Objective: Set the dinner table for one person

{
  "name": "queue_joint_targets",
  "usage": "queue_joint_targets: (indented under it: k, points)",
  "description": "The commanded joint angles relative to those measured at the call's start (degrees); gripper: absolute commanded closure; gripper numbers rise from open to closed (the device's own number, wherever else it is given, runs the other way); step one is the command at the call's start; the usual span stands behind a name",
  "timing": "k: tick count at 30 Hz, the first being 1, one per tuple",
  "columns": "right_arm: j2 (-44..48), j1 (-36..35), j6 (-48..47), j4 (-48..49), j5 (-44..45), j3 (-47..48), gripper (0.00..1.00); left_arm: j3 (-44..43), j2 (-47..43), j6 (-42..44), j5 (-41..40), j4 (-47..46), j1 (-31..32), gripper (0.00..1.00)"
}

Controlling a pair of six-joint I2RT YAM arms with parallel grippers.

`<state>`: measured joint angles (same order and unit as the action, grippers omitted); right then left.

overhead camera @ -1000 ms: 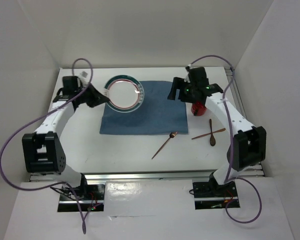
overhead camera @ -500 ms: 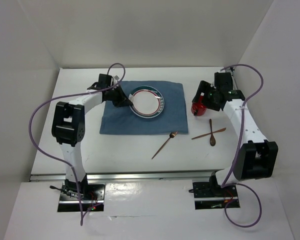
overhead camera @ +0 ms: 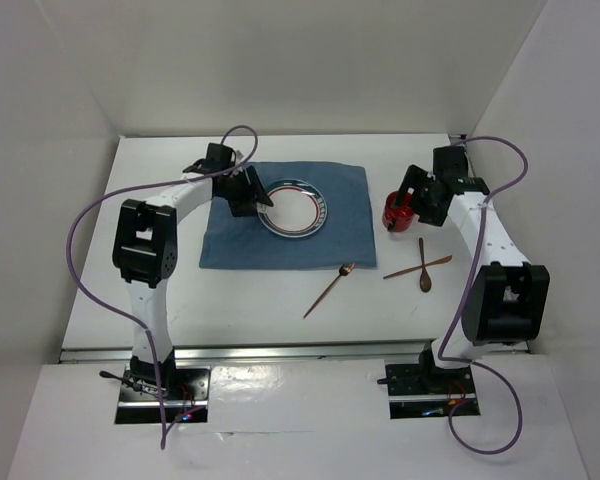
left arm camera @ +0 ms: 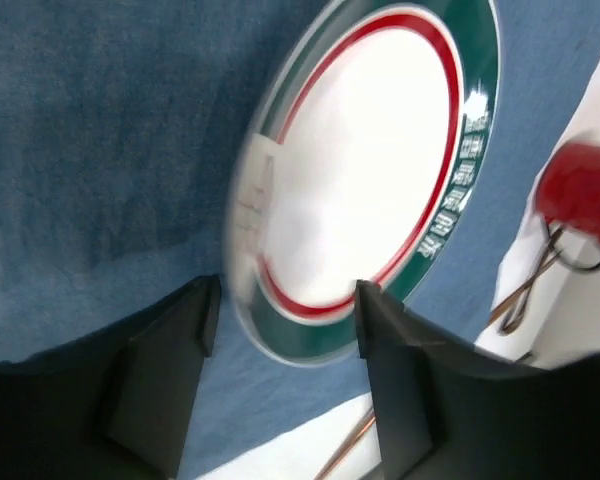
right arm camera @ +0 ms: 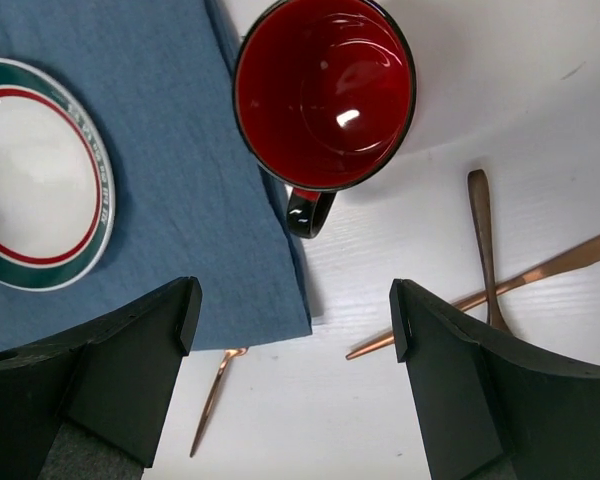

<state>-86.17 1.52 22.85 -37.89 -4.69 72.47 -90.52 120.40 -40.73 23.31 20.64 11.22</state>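
Note:
My right gripper lowers its spread fingers astride the side of the mug's rim away from the mat next. The red mug (right arm camera: 325, 95) stands below, its opening facing up.
A white plate (overhead camera: 295, 208) with a green and red rim lies flat on the blue cloth mat (overhead camera: 330, 245), which lies on the white dinner table (overhead camera: 250, 300). My left gripper (overhead camera: 261, 196) is at the plate's left edge. In the left wrist view its jaws stand apart, and the blurred rim of the plate (left arm camera: 370, 170) sits in the gap without being pinched by my left gripper (left arm camera: 288, 300). My right gripper (right arm camera: 292, 300) hangs open and empty just near of the red mug (right arm camera: 325, 95), which stands off the mat's right edge (overhead camera: 394, 213).
A copper fork (overhead camera: 329, 289) lies in front of the mat. A copper spoon (overhead camera: 425, 265) and knife (overhead camera: 417, 267) lie crossed on the table at the right, near the right arm. White walls enclose the table on three sides.
The left arm swung right, carrying the plate from the mat's far left corner to its middle. The plate now lies flat and the left jaws have opened. The right arm moved right, beside the mug.

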Motion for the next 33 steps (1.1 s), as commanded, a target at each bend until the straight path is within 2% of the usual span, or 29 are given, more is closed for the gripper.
queue_joint_targets:
  k: [1, 4, 11, 17, 21, 26, 30, 33]
  points:
    - [-1.9, 0.5, 1.5, 3.3, 0.6, -0.1, 0.11, -3.1, -0.3, 1.5, -3.4, 3.6, 0.6, 0.23]
    - [-3.5, 0.5, 1.5, 3.8, 0.6, -0.1, 0.11, -2.4, -2.4, 2.1, -5.6, 5.4, 0.6, 0.0]
    - [-7.3, 2.2, 2.5, 5.4, 3.1, 1.0, 0.16, 0.6, -10.6, 3.8, -9.6, 7.2, 1.1, 0.0]
    - [-10.1, 4.0, 3.1, 7.6, 3.1, 1.5, 0.18, 2.8, -21.3, 4.9, -10.8, 9.1, 1.6, 0.0]
    - [-13.1, 4.0, 3.6, 8.2, 3.1, 3.0, 0.26, 4.9, -26.2, 5.4, -10.8, 10.1, 2.1, 0.0]
    - [-15.0, 4.0, 4.1, 9.5, 3.1, 3.6, 0.39, 5.4, -28.7, 5.4, -10.2, 11.3, 2.1, 0.0]
    - [-16.2, 4.0, 4.1, 10.0, 4.2, 4.2, 0.58, 6.1, -30.0, 5.9, -10.2, 11.3, 2.1, 0.0]
    - [-16.2, 4.0, 4.1, 10.0, 5.0, 4.2, 0.76, 6.1, -30.0, 6.5, -10.2, 12.6, 2.1, 0.0]
